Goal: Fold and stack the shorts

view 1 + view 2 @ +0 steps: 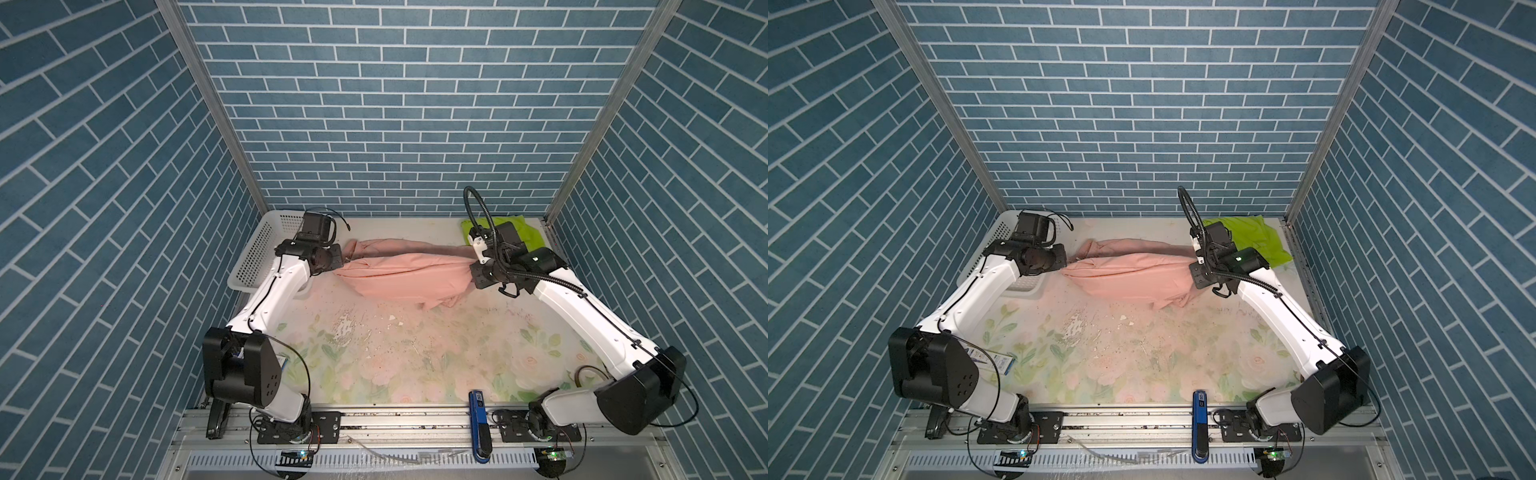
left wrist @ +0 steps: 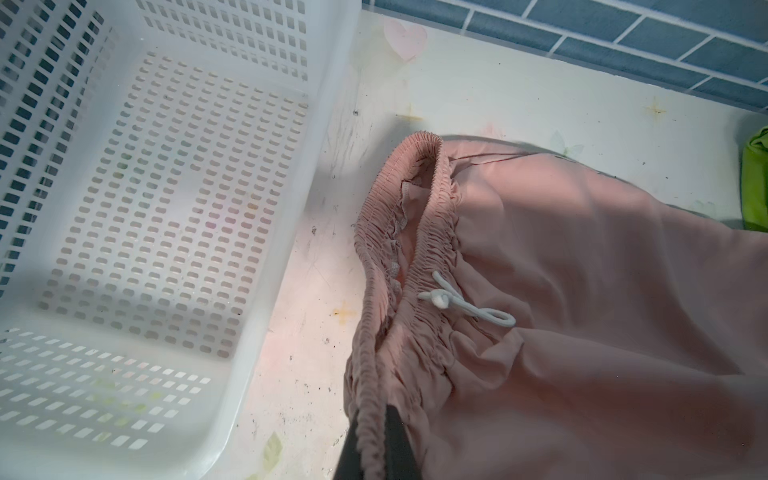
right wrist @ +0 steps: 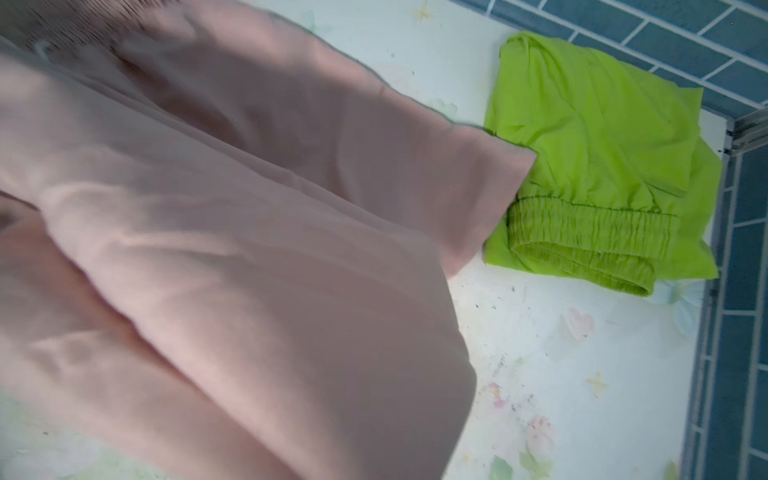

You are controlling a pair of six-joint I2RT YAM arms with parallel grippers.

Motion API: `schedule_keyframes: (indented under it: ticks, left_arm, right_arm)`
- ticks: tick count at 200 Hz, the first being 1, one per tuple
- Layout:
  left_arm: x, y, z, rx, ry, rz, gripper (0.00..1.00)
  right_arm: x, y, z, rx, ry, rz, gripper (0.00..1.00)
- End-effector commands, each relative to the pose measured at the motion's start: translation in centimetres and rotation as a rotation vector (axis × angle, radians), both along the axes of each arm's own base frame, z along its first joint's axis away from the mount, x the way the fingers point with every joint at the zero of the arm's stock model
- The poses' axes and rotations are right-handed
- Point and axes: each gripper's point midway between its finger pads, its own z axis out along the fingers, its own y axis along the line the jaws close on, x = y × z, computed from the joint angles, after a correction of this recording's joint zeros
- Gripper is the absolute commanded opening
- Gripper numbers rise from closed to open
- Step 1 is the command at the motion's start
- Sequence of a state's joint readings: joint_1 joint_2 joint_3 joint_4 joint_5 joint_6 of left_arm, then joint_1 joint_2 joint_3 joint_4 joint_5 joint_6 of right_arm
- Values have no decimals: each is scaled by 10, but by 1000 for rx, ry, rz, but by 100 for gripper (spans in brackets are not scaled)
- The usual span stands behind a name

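Observation:
My right gripper moves back and down above the clear flowered tabletop next and lets go of the bunched fabric. That open space lies below and back from it.
The salmon-pink shorts (image 1: 407, 274) (image 1: 1129, 276) hang stretched between my two grippers over the back of the table, sagging in the middle. My left gripper (image 1: 338, 262) (image 2: 374, 449) is shut on their gathered waistband (image 2: 419, 249), beside a white drawstring. At the other end, my right gripper (image 1: 473, 268) (image 1: 1194, 270) is shut on bunched pink fabric. In the right wrist view the pink cloth (image 3: 208, 249) hides its jaws. The lime-green shorts (image 1: 525, 232) (image 1: 1254, 241) (image 3: 602, 166) lie folded in the back right corner, behind my right gripper.
A white perforated basket (image 1: 253, 253) (image 2: 316, 166) stands at the back left, close beside my left gripper. A blue tool (image 1: 478, 419) (image 1: 1199, 419) lies across the front rail. Brick-pattern walls close in the back and both sides.

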State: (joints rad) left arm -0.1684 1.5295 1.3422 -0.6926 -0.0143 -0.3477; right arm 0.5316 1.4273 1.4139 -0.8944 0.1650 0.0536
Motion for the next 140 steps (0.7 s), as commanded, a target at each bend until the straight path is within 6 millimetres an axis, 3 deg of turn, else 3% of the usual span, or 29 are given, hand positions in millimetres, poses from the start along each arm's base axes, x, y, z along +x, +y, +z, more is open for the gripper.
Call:
schedule_keyframes:
  ticks: [1,26,44,55,67,78,100,113,140]
  left_arm:
    - [-10,9,-9,16,35,26,0]
    - [-7,4,-6,-6,28,17,0]
    - [-6,1,-2,-27,11,13,0]
    - [-7,1,0,-29,9,12,0]
    - [-11,3,0,-22,13,17,0]
    - [-17,7,-2,-8,21,24,0]
    - [-30,12,-8,3,33,40,0]
    - [-36,12,-11,-6,38,47,0]
    - [-43,10,-17,-25,52,46,0]
  right_arm:
    - [-6,-38,18,-189,-10,-12,0]
    - [14,-6,77,-45,-221,116,0]
    - [12,18,103,57,-325,249,0]
    - [5,30,107,99,-315,318,0]
    - [-10,40,94,146,-223,383,0]
    - [-27,44,67,172,-98,400,0]
    - [-60,27,1,148,165,306,0]
    - [-78,16,-26,118,300,234,0]
    - [-86,-3,-52,51,402,85,5]
